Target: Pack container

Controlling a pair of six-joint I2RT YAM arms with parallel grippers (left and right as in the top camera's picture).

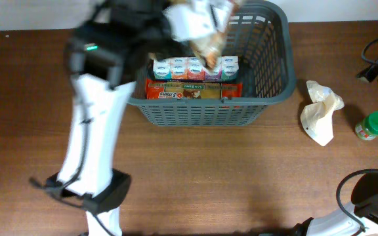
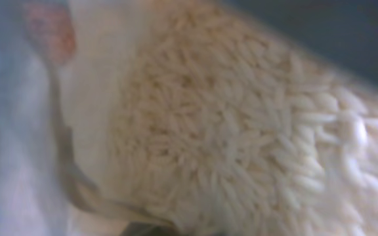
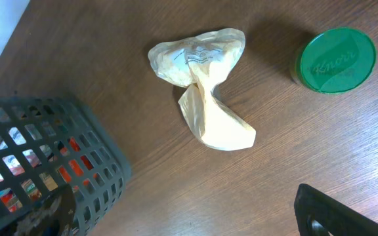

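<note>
I will move my left gripper to the right in the overhead view next. Then I will lower the rice bag into the free space beside the red box's end [image 1: 261, 74].
The dark grey slotted basket [image 1: 279, 62] stands at the table's far middle; its corner shows in the right wrist view [image 3: 51, 157]. Inside lie a row of small pastel packs [image 1: 195, 67] and a red box [image 1: 192, 90]. My left gripper [image 1: 179, 19], blurred, holds a clear bag of white rice [image 1: 205, 36] above the basket's far middle part. The rice bag [image 2: 241, 131] fills the left wrist view and the fingers are hidden. My right gripper [image 3: 189, 213] is open and empty over bare table, right of the basket.
A crumpled beige bag [image 1: 320, 111] [image 3: 202, 85] lies right of the basket. A green-lidded jar [image 1: 373, 126] [image 3: 336, 59] stands further right. Black cables [image 1: 376, 62] lie at the far right edge. My left arm [image 1: 94, 131] crosses the table's left side.
</note>
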